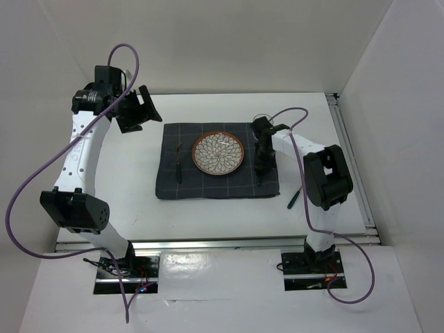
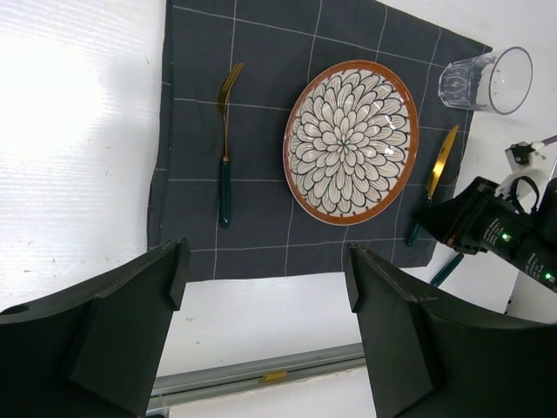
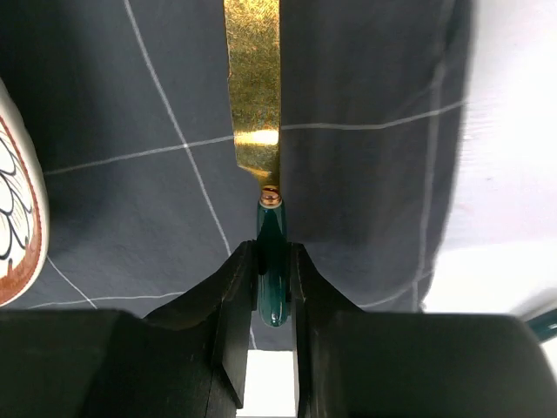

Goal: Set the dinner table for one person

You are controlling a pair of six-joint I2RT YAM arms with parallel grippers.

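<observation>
The robot's right gripper needs to lower the knife onto the cloth (image 1: 173, 186) next, slightly toward the plate (image 1: 218, 154), because the fork is on the plate's other side.
A dark grey checked cloth (image 1: 173, 186) lies on the white dinner table (image 1: 132, 173). On it rest a patterned plate (image 1: 218, 154) (image 2: 350, 141), a gold fork with a green handle (image 1: 177, 164) (image 2: 225, 148) to the plate's left, and a gold knife (image 2: 441, 164) (image 3: 256, 87) to its right. My right gripper (image 1: 261, 172) (image 3: 273, 261) is shut on the knife's green handle, low over the cloth's right edge. My left gripper (image 1: 136, 109) (image 2: 265, 270) hangs open and holds nothing, up at the far left, off the cloth.
A clear glass (image 2: 486, 82) stands on the cloth's far right corner. Another green-handled utensil (image 1: 294, 196) (image 2: 446, 270) lies on the bare table right of the cloth. A metal rail (image 1: 215, 243) runs along the near edge; white walls close the other sides.
</observation>
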